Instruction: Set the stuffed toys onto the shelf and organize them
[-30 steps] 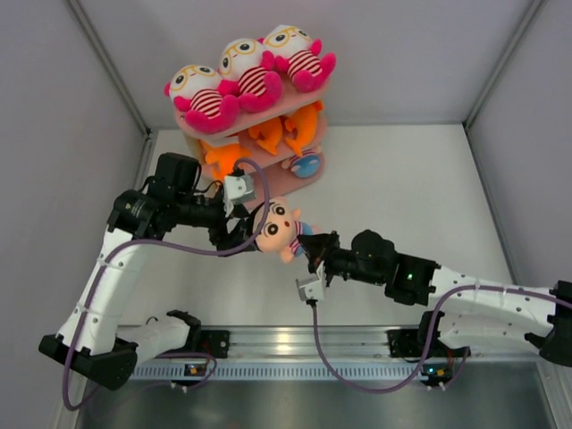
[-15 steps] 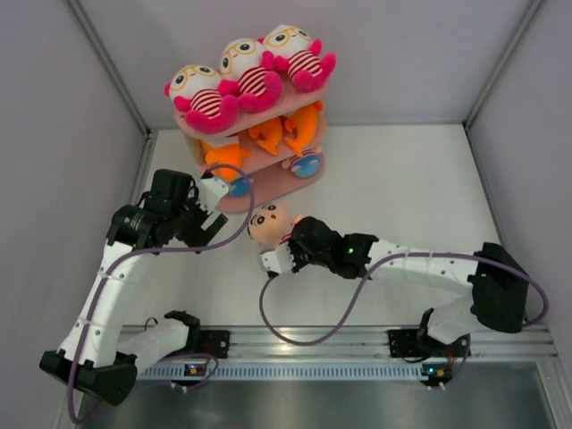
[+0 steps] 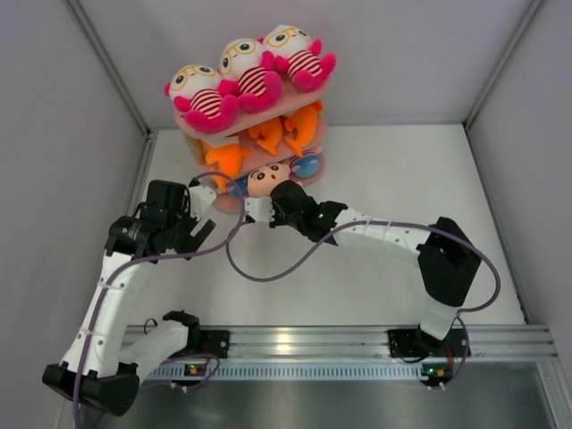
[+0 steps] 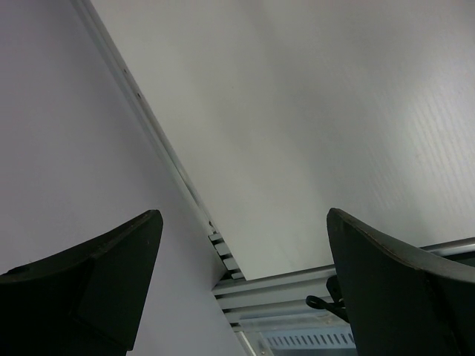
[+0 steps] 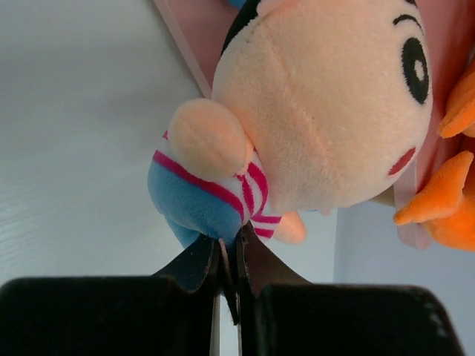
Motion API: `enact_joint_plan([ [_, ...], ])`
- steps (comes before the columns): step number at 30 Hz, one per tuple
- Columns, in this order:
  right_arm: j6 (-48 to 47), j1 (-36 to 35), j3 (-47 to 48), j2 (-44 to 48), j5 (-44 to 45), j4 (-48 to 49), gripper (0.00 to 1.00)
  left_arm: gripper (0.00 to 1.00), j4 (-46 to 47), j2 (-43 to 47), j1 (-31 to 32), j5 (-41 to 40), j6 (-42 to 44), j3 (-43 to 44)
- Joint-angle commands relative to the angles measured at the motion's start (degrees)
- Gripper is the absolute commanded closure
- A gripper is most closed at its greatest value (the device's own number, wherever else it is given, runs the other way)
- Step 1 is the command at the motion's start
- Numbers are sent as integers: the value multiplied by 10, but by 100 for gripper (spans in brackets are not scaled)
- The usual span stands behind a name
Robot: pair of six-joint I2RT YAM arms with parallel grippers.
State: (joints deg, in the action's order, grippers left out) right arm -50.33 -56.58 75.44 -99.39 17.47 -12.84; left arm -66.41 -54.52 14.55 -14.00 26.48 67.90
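Note:
My right gripper will next push outward to the shelf's bottom board point(image 5: 194, 58) and release, because the doll's blue bottom still hangs over the table.
The pink shelf point(image 3: 223, 204) stands at the back of the table, a little left of centre. Three white-faced stuffed toys with yellow glasses point(image 3: 243, 70) sit on its top board, and orange sharks point(image 3: 268, 136) lie on the middle one. My right gripper point(image 3: 279, 192) is shut on the blue bottom of a peach-faced striped doll point(image 3: 266, 180), held at the bottom board. In the right wrist view this gripper point(image 5: 231, 237) pinches the doll point(image 5: 326, 111) by its blue part, next to an orange shark point(image 5: 445, 200). My left gripper point(image 3: 198, 236) is open and empty, left of the shelf. The left wrist view shows this gripper point(image 4: 243, 215) over bare table.
Another blue-and-peach doll point(image 3: 307, 164) lies on the bottom board at the right. Grey walls close the table on the left, right and back. A metal rail point(image 3: 295, 341) runs along the near edge. A purple cable point(image 3: 268, 273) runs over the right arm.
The left gripper, already open, drew back to the left from the peach-faced doll. The right arm carried the doll from mid-table down to the shelf's bottom board.

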Motion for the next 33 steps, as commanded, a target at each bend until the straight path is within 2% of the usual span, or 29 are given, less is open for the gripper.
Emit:
enact_joint_plan([
  [1, 39, 9, 45, -25, 48, 62, 100, 2, 27, 0, -3, -7, -8, 0],
  [6, 55, 13, 66, -60, 85, 113, 100, 2, 27, -1, -3, -2, -8, -4],
  [11, 106, 31, 104, -86, 86, 108, 100, 2, 27, -1, -3, 2, -9, -6],
  [18, 112, 39, 128, -123, 78, 101, 100, 2, 26, -1, -3, 4, -7, -8],
  [28, 130, 47, 82, -102, 72, 102, 100, 2, 26, -2, -4, 15, -6, -10],
  [33, 89, 48, 65, -92, 63, 149, 100, 2, 26, -5, -3, 20, -6, -9],
])
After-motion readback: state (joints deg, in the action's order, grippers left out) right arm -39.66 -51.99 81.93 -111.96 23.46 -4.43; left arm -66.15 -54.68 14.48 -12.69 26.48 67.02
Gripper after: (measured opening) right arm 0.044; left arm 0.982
